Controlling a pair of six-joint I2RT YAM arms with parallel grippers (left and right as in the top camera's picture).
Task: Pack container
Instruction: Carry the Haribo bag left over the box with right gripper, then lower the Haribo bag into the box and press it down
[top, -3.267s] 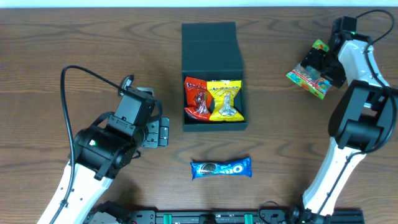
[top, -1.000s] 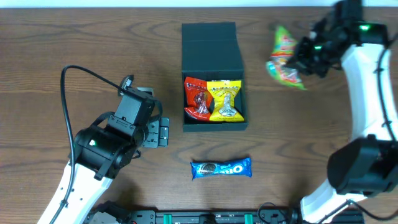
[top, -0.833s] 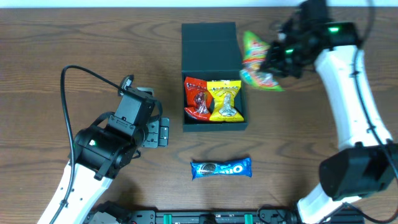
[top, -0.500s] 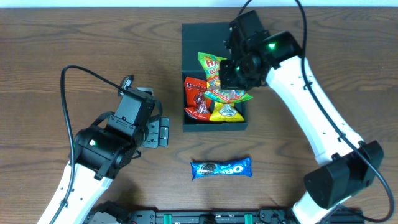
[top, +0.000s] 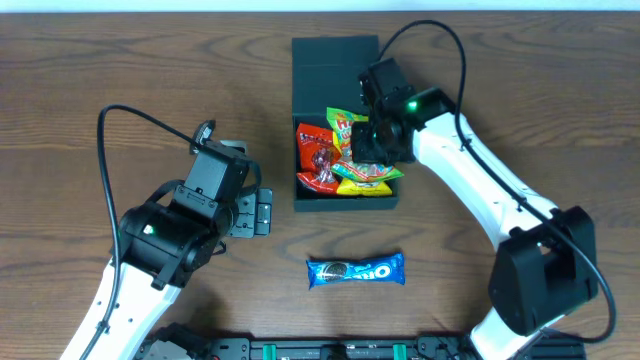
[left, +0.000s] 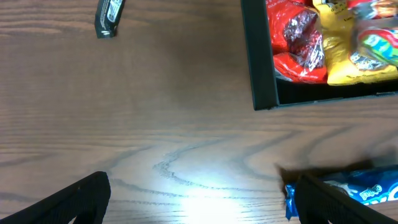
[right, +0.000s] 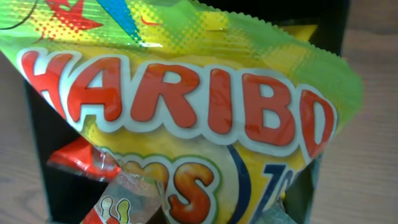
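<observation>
The Haribo packet goes down in my right gripper onto the yellow packet in the container next for release, because it still hangs tilted above the container's rim.
The dark teal container (top: 345, 204) stands open at the table's middle back, its flap lid (top: 335, 62) folded away behind it. Inside lie a red packet (top: 318, 160) and a yellow packet (top: 362, 182). My right gripper (top: 380, 135) is shut on a green and yellow Haribo packet (top: 352, 140), held tilted over the container's right half. In the right wrist view that Haribo packet (right: 186, 106) fills the frame and hides the fingers, with the red packet (right: 78, 160) below it. My left gripper (top: 256, 212) is open above bare table, left of the container.
A blue Oreo packet (top: 355, 270) lies in front of the container, beside my left gripper's right finger (left: 339, 199) in the left wrist view. The container's front corner (left: 256, 68) is at the upper right of that view. A small dark packet with white print (left: 109, 15) lies at its upper left.
The right arm swung the Haribo packet from the far right of the table leftward and lowered it over the container. The left arm has not moved.
</observation>
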